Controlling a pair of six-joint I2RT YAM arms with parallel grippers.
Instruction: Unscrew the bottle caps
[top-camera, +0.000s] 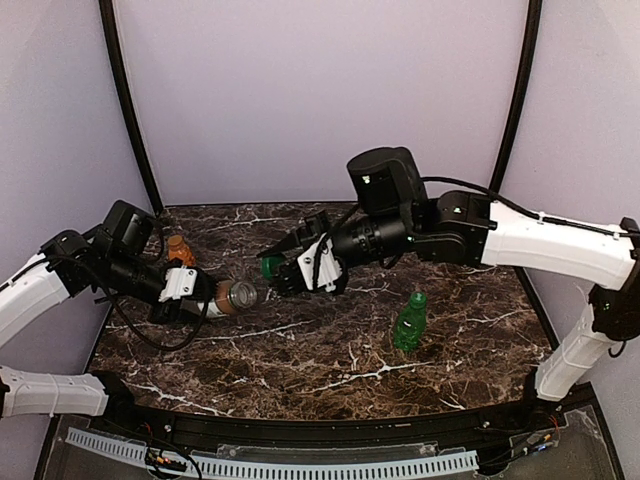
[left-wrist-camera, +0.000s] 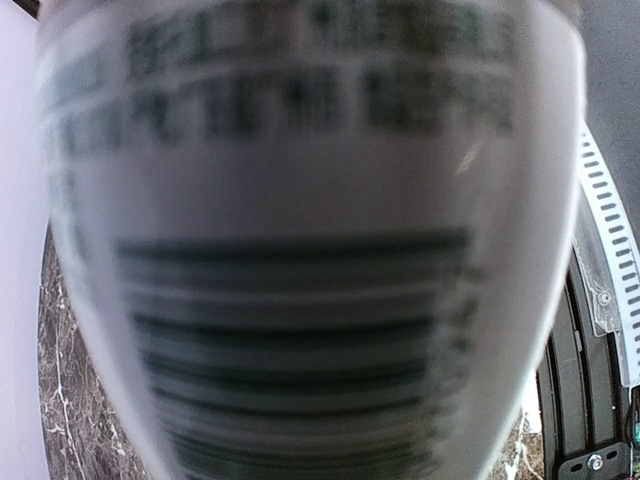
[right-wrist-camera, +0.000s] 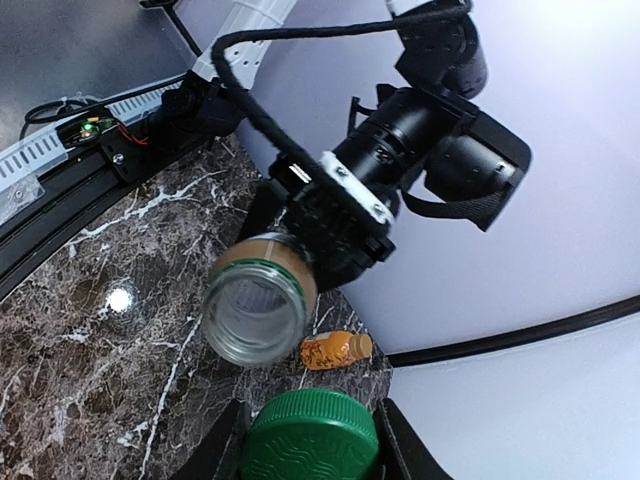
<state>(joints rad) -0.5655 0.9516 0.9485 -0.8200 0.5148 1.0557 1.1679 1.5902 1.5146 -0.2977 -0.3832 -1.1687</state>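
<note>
The cap is off, so the robot's right gripper should next move away from the opening of the tan-labelled bottle, turn downward and go down to bare marble beyond the green bottle (top-camera: 409, 322).
My right gripper (top-camera: 275, 268) is shut on the dark green cap (right-wrist-camera: 310, 440), which is off its bottle and a short way from the mouth. My left gripper (top-camera: 205, 298) is shut on that tan-labelled bottle (top-camera: 236, 296), held on its side above the table with its open mouth (right-wrist-camera: 255, 310) facing the right gripper. The bottle's label (left-wrist-camera: 300, 250) fills the left wrist view and hides the fingers there. A small orange bottle (top-camera: 180, 250) with a tan-gold cap (right-wrist-camera: 361, 345) stands behind the left gripper. A green bottle (top-camera: 409, 322) with a bright green cap (top-camera: 418, 298) stands at the right.
The dark marble table (top-camera: 300, 360) is walled by pale panels at the back and sides. A perforated white strip (top-camera: 300, 465) runs along the near edge. The right arm (top-camera: 450, 225) reaches across above the table's back half.
</note>
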